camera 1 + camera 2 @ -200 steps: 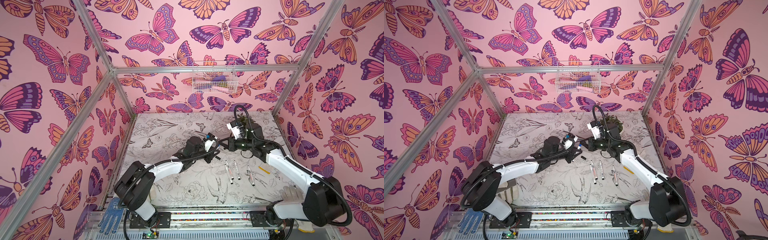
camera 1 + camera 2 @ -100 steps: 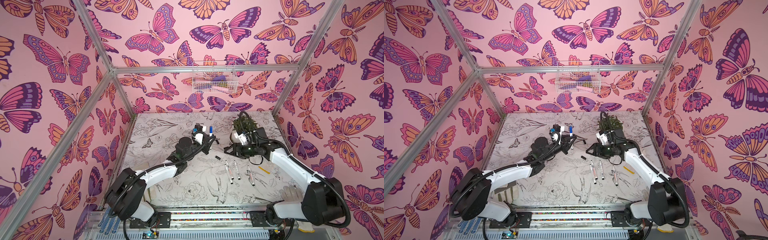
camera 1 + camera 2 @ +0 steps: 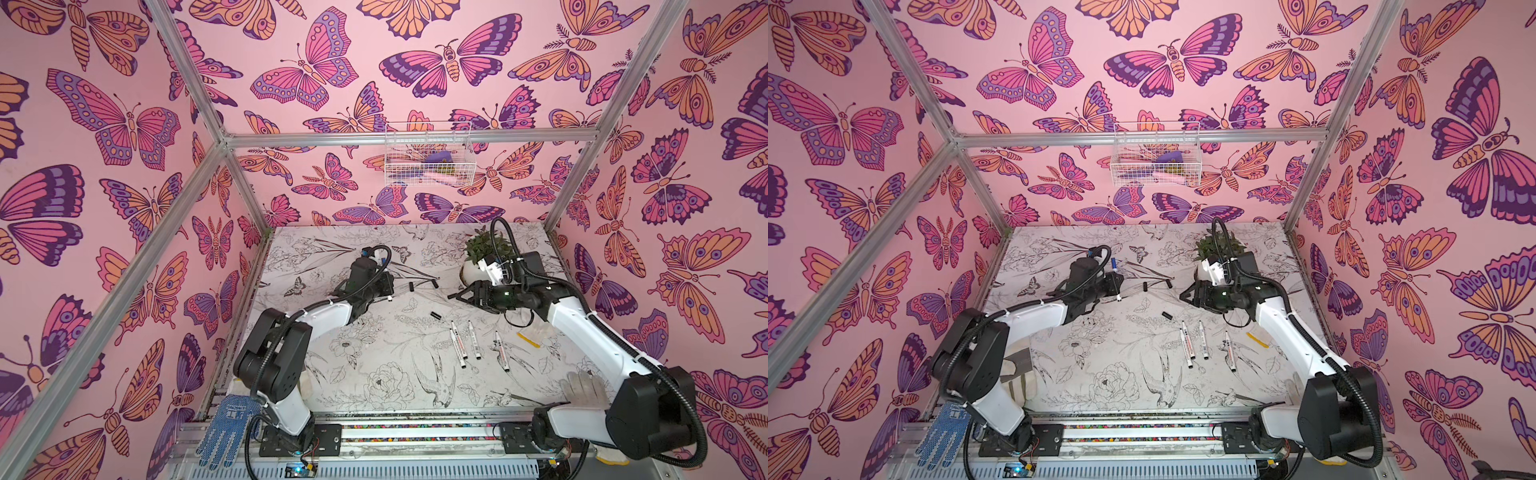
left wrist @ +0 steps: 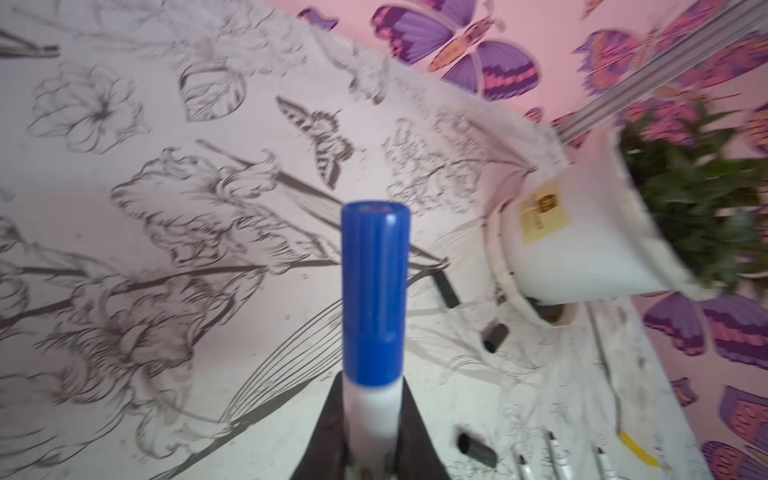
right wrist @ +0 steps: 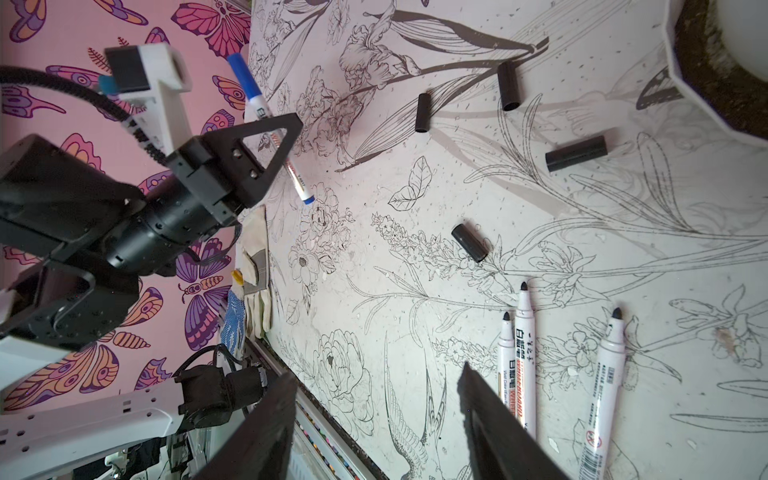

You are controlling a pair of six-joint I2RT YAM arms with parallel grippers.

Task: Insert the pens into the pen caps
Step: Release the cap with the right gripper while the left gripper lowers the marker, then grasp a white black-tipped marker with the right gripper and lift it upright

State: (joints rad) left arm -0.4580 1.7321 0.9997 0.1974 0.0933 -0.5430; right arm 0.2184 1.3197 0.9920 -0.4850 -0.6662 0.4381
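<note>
My left gripper should next go down to the clear tabletop below it and let go of the pen there, since the blue pen cap (image 4: pixel 374 291) is already on the white pen's end.
My left gripper (image 4: pixel 372 419) is shut on a white pen (image 4: pixel 374 399) that wears the blue pen cap (image 4: pixel 374 291). It hangs over the left middle of the table, seen in both top views (image 3: pixel 386 280) (image 3: pixel 1115 281). My right gripper (image 5: pixel 378 374) is open and empty, above the table right of centre (image 3: pixel 455 296). Four uncapped pens (image 3: pixel 457 343) (image 3: pixel 473 340) (image 3: pixel 500 351) lie side by side on the table near it. Several black pen caps (image 5: pixel 423 112) (image 5: pixel 509 85) (image 5: pixel 575 153) (image 5: pixel 469 242) lie loose between the two grippers.
A potted plant (image 3: pixel 484 249) in a white pot stands at the back right, just behind my right arm. A wire basket (image 3: pixel 428 160) hangs on the back wall. A yellow scrap (image 3: pixel 530 338) lies right of the pens. Gloves (image 3: pixel 226 419) (image 3: pixel 582 384) lie at the front corners.
The grippers met at the middle a second ago. The right one has opened and drawn back to the right. The left one has carried the blue-capped pen back and to the left.
</note>
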